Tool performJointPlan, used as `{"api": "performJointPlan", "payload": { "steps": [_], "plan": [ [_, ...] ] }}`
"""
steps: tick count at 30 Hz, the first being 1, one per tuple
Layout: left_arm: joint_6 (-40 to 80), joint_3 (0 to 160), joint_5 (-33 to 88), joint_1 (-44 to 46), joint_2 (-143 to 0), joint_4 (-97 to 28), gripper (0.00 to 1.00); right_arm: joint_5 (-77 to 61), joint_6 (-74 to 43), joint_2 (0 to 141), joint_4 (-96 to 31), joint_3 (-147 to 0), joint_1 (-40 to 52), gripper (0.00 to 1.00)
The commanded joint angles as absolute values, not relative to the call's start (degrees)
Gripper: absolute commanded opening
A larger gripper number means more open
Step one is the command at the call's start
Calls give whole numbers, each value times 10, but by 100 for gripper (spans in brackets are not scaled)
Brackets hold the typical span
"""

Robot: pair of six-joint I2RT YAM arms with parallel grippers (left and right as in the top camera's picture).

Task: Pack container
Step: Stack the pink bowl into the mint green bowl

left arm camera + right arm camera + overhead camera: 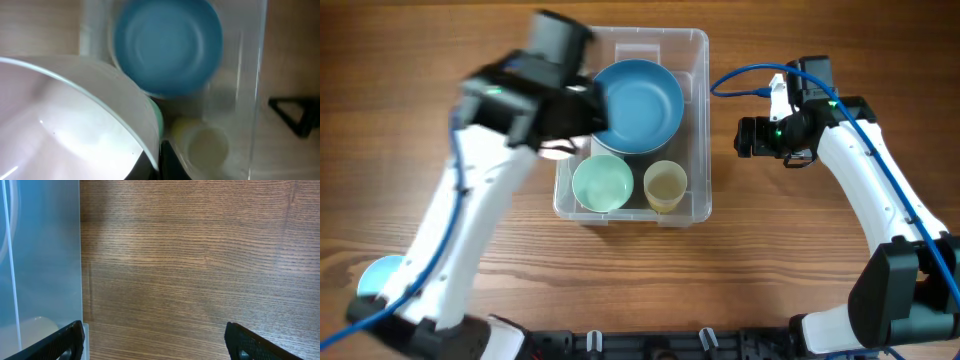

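I will next move my left gripper back and lower the white bowl into the pale green bowl (602,183), since the pale green bowl stands empty in the container.
The clear container (698,120) stands mid-table and holds a large blue bowl (638,105), a pale green bowl (602,183) and a yellow cup (665,185). My left gripper (560,140) is blurred over the container's left edge, shut on the rim of a white bowl (60,125). The left wrist view shows the blue bowl (167,45), the yellow cup (205,145) and the container wall (250,100) below. My right gripper (750,137) is open and empty, right of the container; in the right wrist view its jaws (160,345) hang over bare wood beside the container wall (45,255).
A light blue round object (380,275) lies at the table's front left, partly behind my left arm. A blue cable (740,80) loops above the right arm. My right gripper hangs over the wood right of the container.
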State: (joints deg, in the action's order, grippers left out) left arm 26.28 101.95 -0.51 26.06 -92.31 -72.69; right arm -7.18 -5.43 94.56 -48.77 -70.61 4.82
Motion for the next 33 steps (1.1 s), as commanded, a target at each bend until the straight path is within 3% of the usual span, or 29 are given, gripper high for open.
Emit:
{"api": "performJointPlan", "payload": {
  "steps": [1, 9, 10, 11, 12, 14, 18, 21, 24, 28, 33],
  "plan": [
    [297, 1010, -9, 320, -979, -746, 4, -64, -66, 952, -487, -704, 48, 91],
    [305, 965, 13, 348, -1095, -743, 4, -64, -66, 952, -491, -704, 48, 91],
    [305, 962, 13, 347, -1100, -744, 7, -64, -66, 952, -491, -704, 48, 91],
    [305, 962, 13, 347, -1100, -745, 19, -64, -66, 952, -492, -704, 48, 91],
    [305, 962, 13, 347, -1100, -747, 46, -64, -66, 952, -492, -704, 48, 91],
    [303, 964, 11, 343, -1098, -762, 53, -64, -66, 952, -492, -704, 48, 91],
    [303, 995, -15, 288, -1029, -792, 53, -64, -66, 952, -491, -704, 48, 91],
    [306, 995, -57, 183, -898, -804, 54, -64, -66, 952, -490, -704, 48, 91],
    [288, 995, -65, 44, -800, -826, 47, -64, -66, 952, -489, -704, 48, 91],
    [295, 968, -76, -99, -761, -876, 48, -64, -66, 952, -489, -704, 48, 91],
    [320, 738, -66, -278, -743, -767, 56, -64, -66, 952, -489, -704, 48, 91]
  ]
}}
